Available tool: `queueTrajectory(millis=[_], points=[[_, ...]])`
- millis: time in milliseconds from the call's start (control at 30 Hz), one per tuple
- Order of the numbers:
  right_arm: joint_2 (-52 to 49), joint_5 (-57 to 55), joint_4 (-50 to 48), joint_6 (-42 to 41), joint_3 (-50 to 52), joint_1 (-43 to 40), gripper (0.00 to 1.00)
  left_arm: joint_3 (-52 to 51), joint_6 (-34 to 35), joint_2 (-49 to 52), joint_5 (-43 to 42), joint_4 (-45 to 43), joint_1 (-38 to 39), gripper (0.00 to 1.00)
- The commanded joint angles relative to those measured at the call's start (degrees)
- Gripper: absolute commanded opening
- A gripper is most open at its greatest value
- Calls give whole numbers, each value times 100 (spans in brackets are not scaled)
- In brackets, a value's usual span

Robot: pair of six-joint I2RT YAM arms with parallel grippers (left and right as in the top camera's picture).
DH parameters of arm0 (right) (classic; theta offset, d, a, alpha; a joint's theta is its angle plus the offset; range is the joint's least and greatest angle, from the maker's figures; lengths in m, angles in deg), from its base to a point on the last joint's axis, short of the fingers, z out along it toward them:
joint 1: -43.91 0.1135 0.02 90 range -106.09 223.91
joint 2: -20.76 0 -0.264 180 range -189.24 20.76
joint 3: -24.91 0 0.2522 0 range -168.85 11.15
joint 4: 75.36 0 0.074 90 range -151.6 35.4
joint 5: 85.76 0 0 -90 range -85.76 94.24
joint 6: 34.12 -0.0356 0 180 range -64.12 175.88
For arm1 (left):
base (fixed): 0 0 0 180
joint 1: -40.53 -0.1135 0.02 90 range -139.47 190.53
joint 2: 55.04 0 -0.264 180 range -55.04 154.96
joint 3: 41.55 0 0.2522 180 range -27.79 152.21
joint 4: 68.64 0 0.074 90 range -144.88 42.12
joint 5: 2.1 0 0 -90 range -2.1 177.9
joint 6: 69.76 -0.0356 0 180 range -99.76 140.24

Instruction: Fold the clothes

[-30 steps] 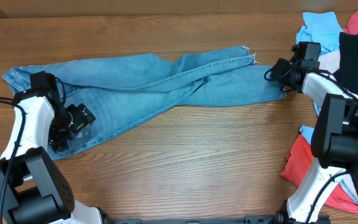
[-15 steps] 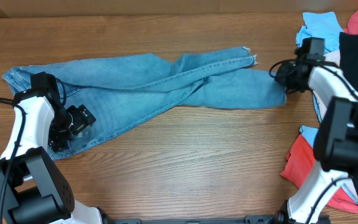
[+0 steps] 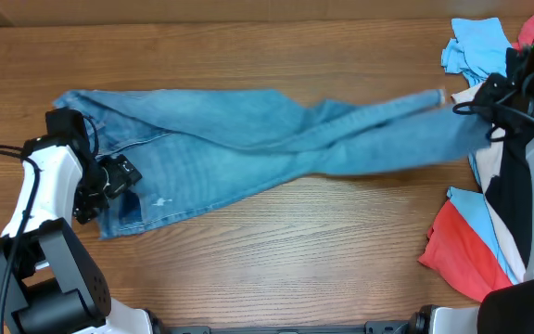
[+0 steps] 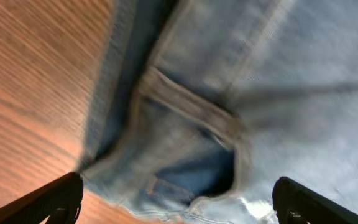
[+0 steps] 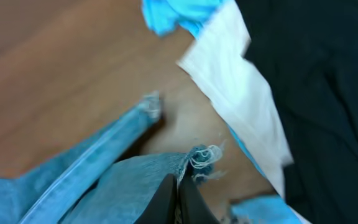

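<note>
The raised hem needs to be lowered next by the robot's right gripper and released onto the edge of the red cloth, since that spot is below the gripper, to its left in the overhead view.
The light blue jeans (image 3: 248,144) lie stretched across the table, waist at the left, legs reaching right. My right gripper (image 3: 486,100) is shut on the frayed hem of one leg (image 5: 166,177) and holds it off the table at the right; the other leg's hem (image 3: 432,96) trails beside it. My left gripper (image 3: 95,190) is open, its fingers spread over the waistband and a belt loop (image 4: 188,106) at the jeans' lower left corner. Both wrist views are blurred.
A pile of other garments lies at the right edge: sky-blue fabric (image 3: 476,42), black cloth (image 3: 527,167), white cloth (image 5: 241,81) and red cloth (image 3: 457,250). Bare wooden table (image 3: 276,250) runs along the front.
My right gripper has pulled the leg hem to the right. The whole pair of jeans slid right and stretched out a little, and the legs still overlap. The left arm has barely moved.
</note>
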Motion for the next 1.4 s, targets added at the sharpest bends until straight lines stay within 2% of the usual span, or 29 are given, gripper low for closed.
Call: queueTrajectory(millis=[0,133,200,467,567,800,867,900,967,1000,1033,1233,1367], points=[[-57,-138,70,120,28,-7,4,-380,-210,59,-234,-216,11,100],[-57,-101,37,120,61,-7,4,-616,-367,61,-874,-319,13,100],[-57,-98,17,120,61,-7,4,-616,-479,61,-903,-216,15,100],[-61,-98,20,120,63,-7,4,-619,-79,61,232,9,15,100],[-61,-98,17,120,63,-7,4,-627,94,61,627,-70,13,94],[-61,-98,17,120,63,-7,4,-1062,87,63,568,-605,13,91],[-61,-98,17,120,63,-7,4,-1189,85,63,568,-756,13,83],[-61,-98,17,120,63,-7,4,-1241,83,63,568,-807,13,75],[-61,-98,17,120,63,-7,4,-1303,83,63,570,-863,13,41],[-61,-98,17,120,63,-7,4,-1307,83,63,597,-883,13,12],[-61,-98,17,120,63,-7,4,-1300,83,63,632,-929,4,4],[-61,-98,24,120,63,-7,4,-761,87,61,999,-841,-417,4],[-61,37,-24,120,63,-7,4,2,87,61,645,-678,-999,4]])
